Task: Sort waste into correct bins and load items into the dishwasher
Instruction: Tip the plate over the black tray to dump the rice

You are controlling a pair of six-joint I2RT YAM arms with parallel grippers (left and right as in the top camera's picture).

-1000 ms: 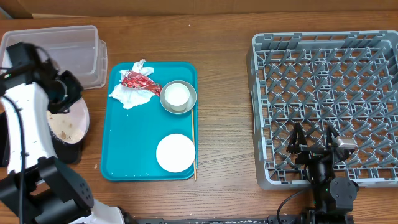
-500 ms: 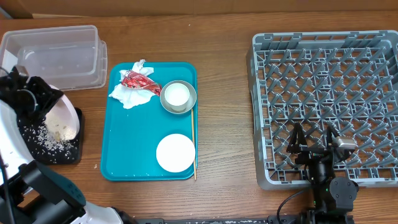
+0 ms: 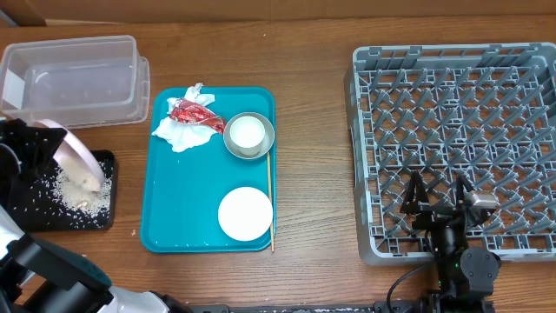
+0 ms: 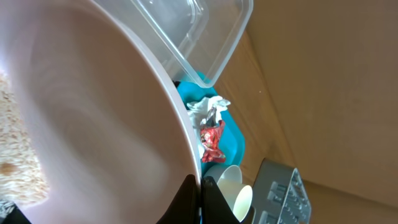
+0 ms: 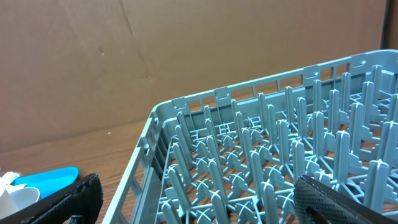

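Observation:
I will carry the plate with my left gripper to the right in the overhead view next, to the bare space of the teal tray. Then I will lower the plate flat and let go of it.
My left gripper (image 3: 40,144) is shut on the rim of the pale pink plate (image 3: 76,155) and holds it tilted steeply over the black tray (image 3: 102,217). Rice grains and brownish scraps (image 3: 74,187) lie on the black tray and cling to the plate (image 4: 18,155). In the left wrist view the fingers (image 4: 202,194) pinch the plate's edge (image 4: 124,112). The napkin (image 3: 178,132), red wrapper (image 3: 195,113), bowl (image 3: 249,136) with the cup inside and white plate (image 3: 245,213) sit on the teal tray (image 3: 174,209). My right gripper (image 3: 439,193) is open and empty over the dish rack (image 3: 460,96).
The clear tub (image 3: 74,74) stands behind the black tray, empty as far as I see. A thin wooden stick (image 3: 270,200) lies along the teal tray's right edge. Bare wooden table lies between the teal tray and the rack.
The left arm has swung left and tipped the pink plate more steeply. Rice has slid off it onto the black tray. The right arm has not moved.

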